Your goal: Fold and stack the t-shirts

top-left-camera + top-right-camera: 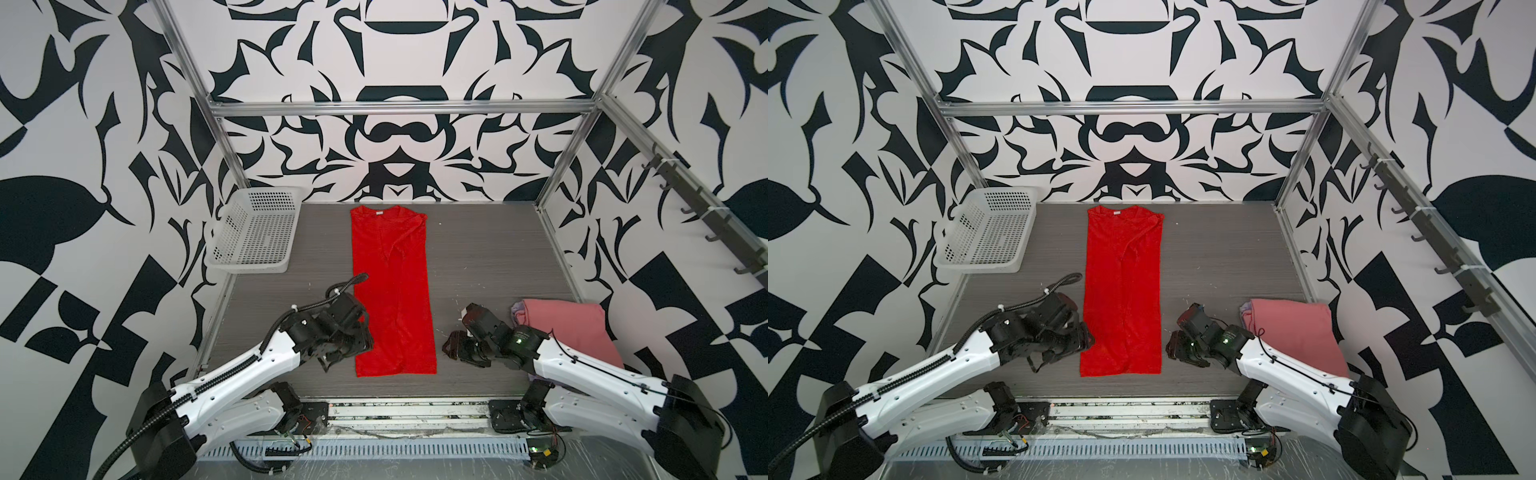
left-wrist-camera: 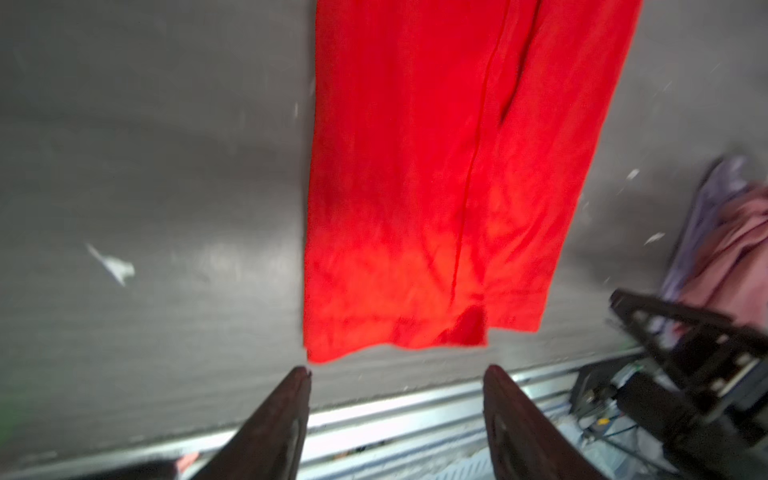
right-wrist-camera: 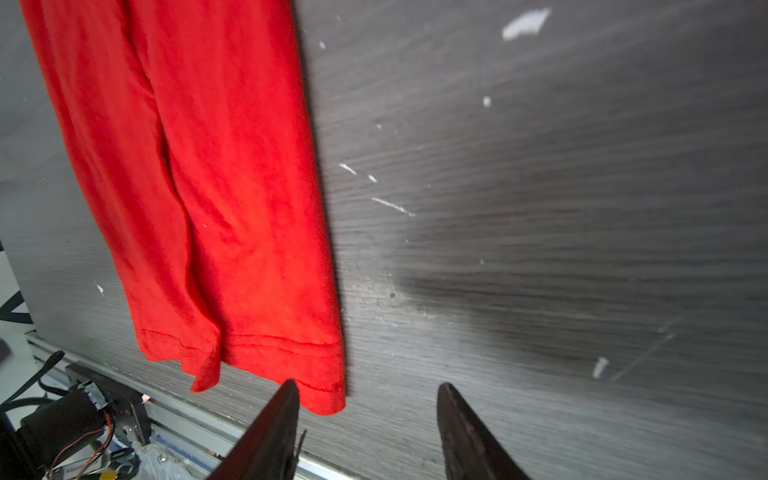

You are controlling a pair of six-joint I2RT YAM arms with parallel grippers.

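Observation:
My left gripper should next move down and back onto the hem's near corner on its side [image 1: 360, 372] [image 2: 321, 345] and close, because the open fingers are still above the red cloth.
A bright red t-shirt [image 1: 392, 291] [image 1: 1121, 291] lies flat mid-table, folded into a long narrow strip with its collar and white label at the far end. My left gripper [image 1: 340, 357] [image 1: 1059, 353] [image 2: 397, 370] is open and empty, just off the hem's near-left corner [image 2: 316, 349]. On the other side my right gripper [image 1: 453, 347] [image 1: 1177, 347] [image 3: 368, 384] is also open. One fingertip [image 3: 289, 388] overlaps the hem near its near-right corner, with that corner and bare table showing between the fingers. A folded dusty pink t-shirt [image 1: 569, 328] [image 1: 1296, 328] lies at the near right on a pale lavender one [image 1: 516, 309] [image 1: 1246, 309].
A white perforated basket [image 1: 249, 266] [image 1: 976, 268] leans at the far left corner. A metal rail [image 1: 407, 409] runs along the table's near edge and frame posts stand at the far corners. Small white scraps [image 3: 523, 23] dot the grey tabletop [image 1: 490, 257].

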